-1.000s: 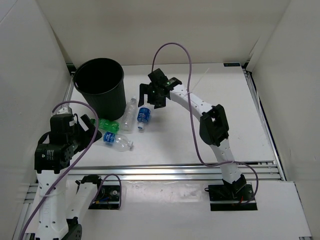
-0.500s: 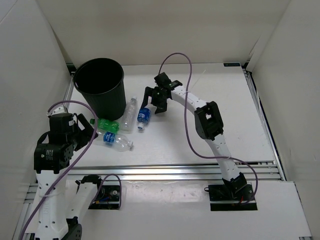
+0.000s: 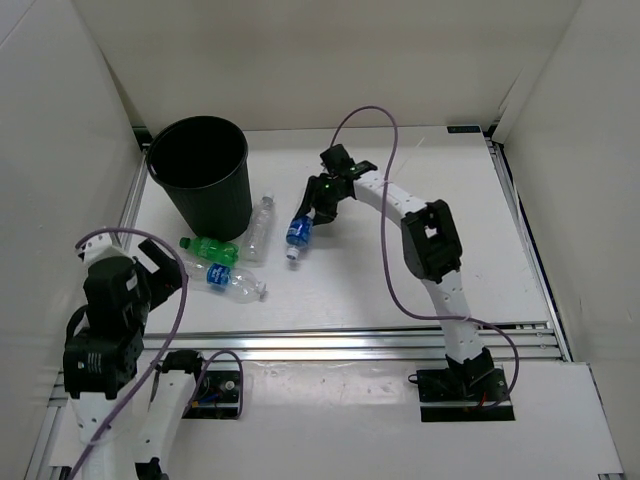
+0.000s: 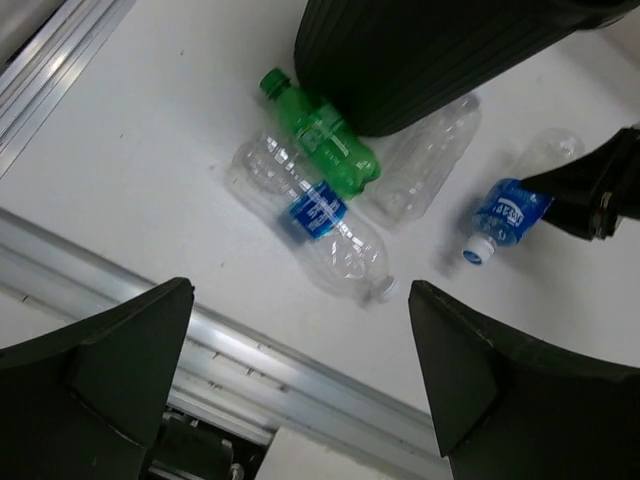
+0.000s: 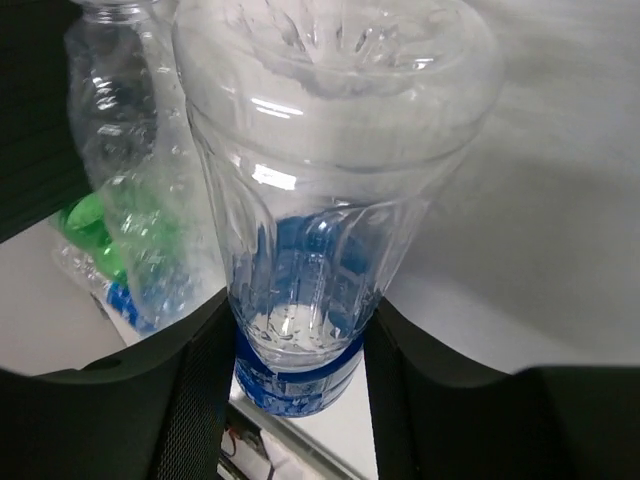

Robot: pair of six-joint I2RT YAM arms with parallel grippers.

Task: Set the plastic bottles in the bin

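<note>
I should next lift my right gripper, move it to the left in the top view over the bin's opening (image 3: pixel 197 153), which is higher up, and let go of the bottle.
My right gripper (image 3: pixel 316 206) is shut on the base end of a clear blue-labelled plastic bottle (image 3: pixel 297 231), whose white cap points toward the near edge. In the right wrist view this bottle (image 5: pixel 310 230) fills the gap between the black fingers (image 5: pixel 195 390). Three more bottles lie on the table by the black bin (image 3: pixel 200 170): a bright green one (image 3: pixel 211 247), a clear one with a blue label (image 3: pixel 231 281) and a clear one (image 3: pixel 257 228). My left gripper (image 3: pixel 166 266) hangs open and empty near the green bottle (image 4: pixel 326 136), its gripper (image 4: pixel 300 300) above the table's near side.
White walls enclose the table on three sides. An aluminium rail (image 3: pixel 350 345) runs along the near edge. A purple cable (image 3: pixel 385 150) loops over the right arm. The bin (image 4: pixel 430 50) stands at the back left, touching the green bottle.
My right gripper came down onto the blue-labelled bottle and shut on its base end. The left arm drew back toward the near left edge, still open.
</note>
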